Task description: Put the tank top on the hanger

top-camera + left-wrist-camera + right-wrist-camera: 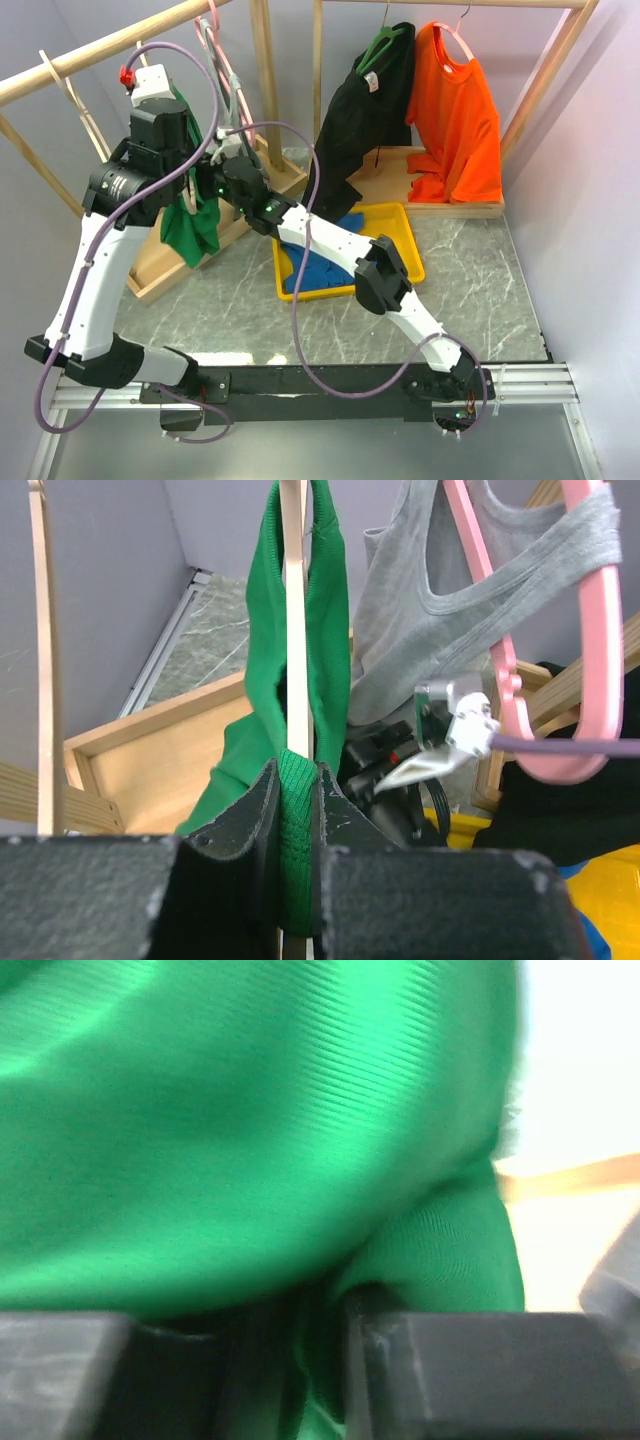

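The wrapped hanger is between my left gripper's fingers, so I should ease outward toward the wooden rail next and release the strap over the light wood hanger.
The green tank top (197,226) hangs at the left rack, partly behind my left arm. In the left wrist view its strap (262,600) drapes over the light wood hanger (294,630), seen edge-on as a thin upright strip. My left gripper (297,825) is shut on a fold of green ribbed strap right at the hanger. My right gripper (322,1360) is pressed into the tank top (250,1110), which fills its view; its jaws stand close together with green fabric between them. In the top view both grippers meet at the tank top, left (188,140), right (218,172).
A pink hanger (590,640) carrying a grey tank top (420,630) hangs just right of the green one. A yellow tray (395,222) holds a blue garment (318,272). A black garment (360,120) and an orange shirt (460,120) hang at the back. The wooden rail (100,52) runs overhead.
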You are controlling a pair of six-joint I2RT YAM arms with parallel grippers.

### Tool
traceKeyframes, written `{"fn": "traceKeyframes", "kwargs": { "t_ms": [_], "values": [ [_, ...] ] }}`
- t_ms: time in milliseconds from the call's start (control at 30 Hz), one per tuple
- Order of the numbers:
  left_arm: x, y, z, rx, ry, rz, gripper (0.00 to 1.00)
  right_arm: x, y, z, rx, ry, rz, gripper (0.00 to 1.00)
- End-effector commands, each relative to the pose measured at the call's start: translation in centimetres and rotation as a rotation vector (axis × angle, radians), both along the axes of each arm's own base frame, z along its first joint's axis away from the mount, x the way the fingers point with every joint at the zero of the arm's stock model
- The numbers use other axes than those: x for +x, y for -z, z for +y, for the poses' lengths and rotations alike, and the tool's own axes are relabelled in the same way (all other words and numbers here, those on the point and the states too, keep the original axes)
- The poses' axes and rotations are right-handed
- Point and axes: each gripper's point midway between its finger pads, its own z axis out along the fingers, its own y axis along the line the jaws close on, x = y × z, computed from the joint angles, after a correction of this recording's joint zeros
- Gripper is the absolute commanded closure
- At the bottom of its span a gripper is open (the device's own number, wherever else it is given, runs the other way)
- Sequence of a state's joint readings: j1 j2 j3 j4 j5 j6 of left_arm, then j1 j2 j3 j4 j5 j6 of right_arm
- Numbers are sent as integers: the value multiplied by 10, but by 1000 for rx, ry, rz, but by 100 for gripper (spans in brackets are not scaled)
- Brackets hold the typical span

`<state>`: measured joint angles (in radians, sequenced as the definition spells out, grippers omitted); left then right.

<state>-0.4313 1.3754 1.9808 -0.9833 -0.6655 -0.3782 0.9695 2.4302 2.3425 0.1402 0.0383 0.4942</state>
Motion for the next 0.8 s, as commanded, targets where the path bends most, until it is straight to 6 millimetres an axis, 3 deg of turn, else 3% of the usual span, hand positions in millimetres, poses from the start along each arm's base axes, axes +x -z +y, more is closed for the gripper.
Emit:
{"fn": "traceKeyframes", "kwargs": {
  "t_ms": [0, 33, 67, 100, 167, 200, 233, 267, 333, 367, 433, 467, 533, 567, 600, 667, 767],
  "values": [
    [10, -14, -2, -44, -7, -89, 99, 9, -24, -11, 61, -8, -11, 55],
    [10, -13, 1, -42, -27, -92, 99, 0, -22, -10, 59, -37, -8, 50],
    [12, -12, 2, -42, -39, -93, 99, -5, -2, -10, 32, -48, 7, 46],
    [13, -11, 3, -55, -53, -101, 99, -13, -18, -16, 47, -55, -6, 38],
    [14, -12, 5, -64, -77, -115, 99, -24, -2, -18, 19, -87, 31, 33],
    [15, -10, 6, -65, -86, -117, 99, -30, -10, -22, 28, -99, 32, 29],
    [17, -11, 6, -71, -93, -126, 99, -35, -10, -24, 27, -115, 40, 28],
    [17, -12, 7, -73, -105, -134, 99, -42, 4, -25, 9, -134, 67, 27],
    [19, -11, 8, -76, -115, -143, 99, -53, -5, -32, 31, -149, 67, 25],
    [20, -12, 8, -81, -115, -148, 99, -59, 11, -35, 12, -155, 96, 24],
    [20, -12, 7, -86, -114, -155, 99, -71, 2, -40, 29, -175, 95, 22],
    [20, -12, 6, -85, -116, -155, 99, -77, 15, -42, 21, -183, 117, 22],
    [19, -12, 4, -79, -116, -156, 99, -88, 8, -48, 40, -198, 117, 20],
    [18, -12, 4, -74, -125, -158, 99, -91, 18, -51, 33, -197, 137, 20],
    [17, -9, 6, -61, -150, -154, 99, -97, 13, -53, 42, -204, 135, 20],
    [15, -8, 6, -65, -167, -158, 99, -105, 26, -56, 27, -222, 165, 19],
    [13, -9, 9, -70, -196, -182, 99, -120, 27, -65, 22, -241, 178, 19]
  ]
}}
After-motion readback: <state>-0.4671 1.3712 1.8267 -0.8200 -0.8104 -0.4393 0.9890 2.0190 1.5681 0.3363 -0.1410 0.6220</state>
